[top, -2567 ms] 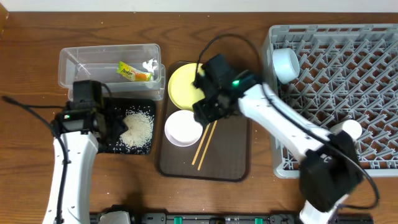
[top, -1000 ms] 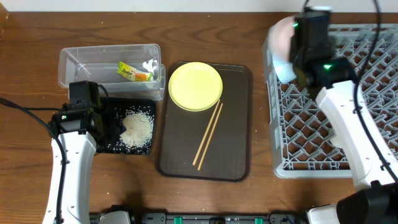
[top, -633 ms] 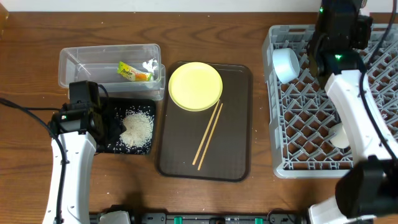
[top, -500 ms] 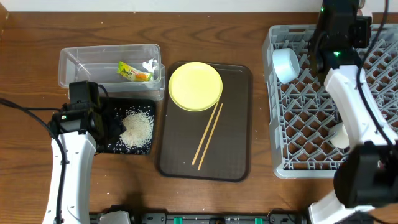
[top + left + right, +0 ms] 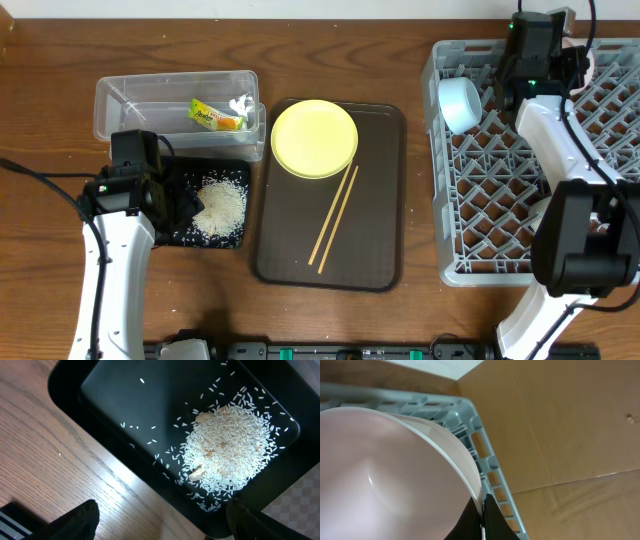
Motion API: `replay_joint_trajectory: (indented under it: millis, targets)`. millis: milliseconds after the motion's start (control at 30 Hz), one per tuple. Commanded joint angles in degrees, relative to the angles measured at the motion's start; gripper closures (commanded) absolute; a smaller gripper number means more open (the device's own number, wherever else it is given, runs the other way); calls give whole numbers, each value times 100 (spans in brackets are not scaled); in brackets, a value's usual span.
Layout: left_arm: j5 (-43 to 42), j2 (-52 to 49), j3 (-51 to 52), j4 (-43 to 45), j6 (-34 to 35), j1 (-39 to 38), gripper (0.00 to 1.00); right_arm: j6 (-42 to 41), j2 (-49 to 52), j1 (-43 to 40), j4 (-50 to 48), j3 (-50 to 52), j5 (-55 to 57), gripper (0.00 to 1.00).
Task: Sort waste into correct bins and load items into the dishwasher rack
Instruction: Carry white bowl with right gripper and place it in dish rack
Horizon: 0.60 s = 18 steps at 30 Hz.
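The robot's right gripper needs to go down toward the rack's slots beside the light blue bowl (image 5: 460, 103), to the left in the overhead view, and release the white bowl's rim, since those slots are empty.
My right gripper (image 5: 483, 510) is shut on the rim of the white bowl (image 5: 385, 470), held on edge over the far side of the dishwasher rack (image 5: 500, 200), whose grey wall (image 5: 490, 455) shows beside it. A light blue bowl (image 5: 460, 103) stands on edge in the rack's far left corner. The yellow plate (image 5: 314, 139) and the chopsticks (image 5: 335, 218) lie on the brown serving tray (image 5: 375, 250). My left gripper (image 5: 162, 525) hangs open over the near edge of the black tray (image 5: 105, 415), which holds the rice heap (image 5: 230, 445). The clear tub (image 5: 130, 105) contains the wrapper (image 5: 215, 117) and a white scrap (image 5: 240, 103).
The clear tub sits behind the black tray (image 5: 175, 235), left of the serving tray. The right arm (image 5: 575, 200) stretches across the rack from its near right corner. Bare wooden table (image 5: 60, 100) surrounds everything.
The right arm has carried the white bowl from the serving tray to the rack's far edge and lowered the elbow over the rack. The left arm has stayed still.
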State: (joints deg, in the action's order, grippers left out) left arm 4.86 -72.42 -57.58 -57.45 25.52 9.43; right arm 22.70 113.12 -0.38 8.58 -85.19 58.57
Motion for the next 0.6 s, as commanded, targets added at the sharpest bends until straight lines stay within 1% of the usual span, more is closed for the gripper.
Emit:
replay_joint_trajectory:
  millis: [0,133,400,433,500,567]
  targets:
    - [9,20,-39,-13,31,31,16,-363,225,83,129,-31,151,99]
    - [9,20,-39,-13,33,31,16,-750,271,164,332,-24,116,99]
    - [9,20,-39,-13,31,31,16,-990,273,483,540,-24,98,98]
    - [9,20,-39,-13,31,31,16,-1047,273,518,577,-24,98,97]
    - [9,20,-39,-15,31,31,16,-1178,273,605,713,-24,96,91]
    - [9,20,-39,-15,31,31,16,-1290,273,684,866,-24,98,88]
